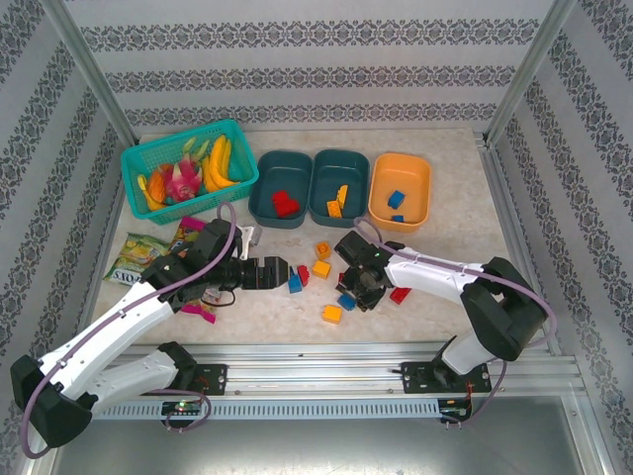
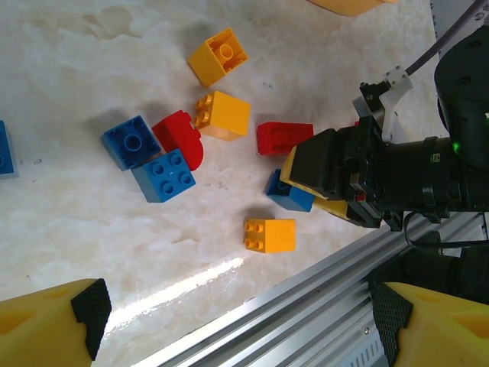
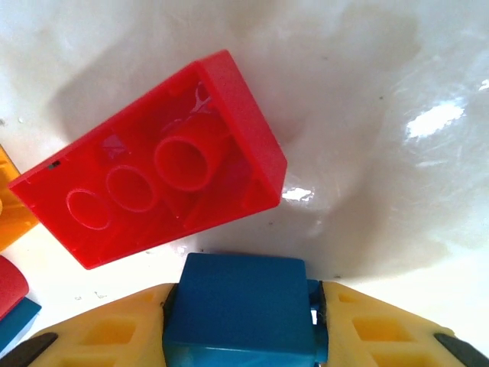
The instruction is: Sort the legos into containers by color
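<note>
My right gripper raises the blue lego next and moves outward over the orange tub's near end to release it. Blue legos lie inside that tub.
My right gripper [image 3: 243,330] is shut on a blue lego [image 3: 238,302], yellow pads pressed against both its sides, low over the table. An upside-down red lego [image 3: 157,176] lies just beyond it. My left gripper [image 2: 237,321] stands open above the middle of the table with nothing between its fingers; in the top view the left gripper [image 1: 280,269] is left of the loose pile. That pile holds orange legos [image 2: 223,115], blue legos [image 2: 166,176] and red legos [image 2: 284,138]. Of the three containers, the left teal tub [image 1: 282,170] holds red legos, the middle teal tub [image 1: 341,166] orange ones, the orange tub [image 1: 401,173] blue ones.
A turquoise mesh basket [image 1: 148,158] of toy fruit stands at the back left. Snack bags [image 1: 138,257] lie beside my left arm. The aluminium rail [image 1: 346,361] runs along the near edge, and the two arms' wrists are close together over the pile.
</note>
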Controlling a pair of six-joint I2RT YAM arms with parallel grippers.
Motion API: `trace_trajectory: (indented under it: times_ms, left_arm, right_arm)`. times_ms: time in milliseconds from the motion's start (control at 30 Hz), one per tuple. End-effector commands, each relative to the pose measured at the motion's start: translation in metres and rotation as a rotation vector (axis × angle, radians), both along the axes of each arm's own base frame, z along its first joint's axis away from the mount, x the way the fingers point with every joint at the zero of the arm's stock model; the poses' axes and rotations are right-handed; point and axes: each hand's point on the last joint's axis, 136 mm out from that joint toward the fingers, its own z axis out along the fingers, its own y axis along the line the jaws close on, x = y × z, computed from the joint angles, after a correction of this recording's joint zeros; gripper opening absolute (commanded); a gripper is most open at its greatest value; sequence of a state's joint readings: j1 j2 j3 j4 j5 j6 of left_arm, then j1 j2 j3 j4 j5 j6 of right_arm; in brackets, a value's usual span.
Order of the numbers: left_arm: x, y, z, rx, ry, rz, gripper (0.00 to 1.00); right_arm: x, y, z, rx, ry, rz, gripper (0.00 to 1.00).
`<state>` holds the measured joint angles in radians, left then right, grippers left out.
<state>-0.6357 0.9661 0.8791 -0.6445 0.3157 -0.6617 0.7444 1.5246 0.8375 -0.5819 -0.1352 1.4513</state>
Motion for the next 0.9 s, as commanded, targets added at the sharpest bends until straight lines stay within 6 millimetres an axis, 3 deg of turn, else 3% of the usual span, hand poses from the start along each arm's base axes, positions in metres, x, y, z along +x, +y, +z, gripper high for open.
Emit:
trace_trajectory:
  times_ms: [0,167,300,400,500,667,867]
  left_arm:
    - [0.010,-0.017,0.029,-0.075,-0.061,-0.018,0.91]
    - [0.031,-0.037,0.049,-0.127,-0.105,-0.023,0.91]
    - [0.053,-0.058,0.071,-0.180,-0.149,-0.023,0.91]
    - [0.071,-0.074,0.081,-0.193,-0.167,-0.028,0.91]
    - [0.087,-0.089,0.084,-0.196,-0.171,-0.037,0.91]
    - [0.106,-0.101,0.084,-0.189,-0.168,-0.021,0.91]
    - [0.115,-0.106,0.079,-0.156,-0.160,-0.007,0.91]
  right_arm:
    - [0.017,-0.005,0.037,-0.044,-0.126,0.059,0.35]
    - [0.060,-0.037,0.106,-0.144,-0.319,0.130,0.35]
    - [0.096,-0.077,0.134,-0.217,-0.407,0.152,0.35]
    - [0.128,-0.102,0.141,-0.255,-0.434,0.190,0.35]
    - [0.161,-0.117,0.131,-0.258,-0.413,0.238,0.36]
    - [0.206,-0.125,0.094,-0.221,-0.324,0.294,0.37]
    - [0.233,-0.125,0.048,-0.162,-0.217,0.309,0.38]
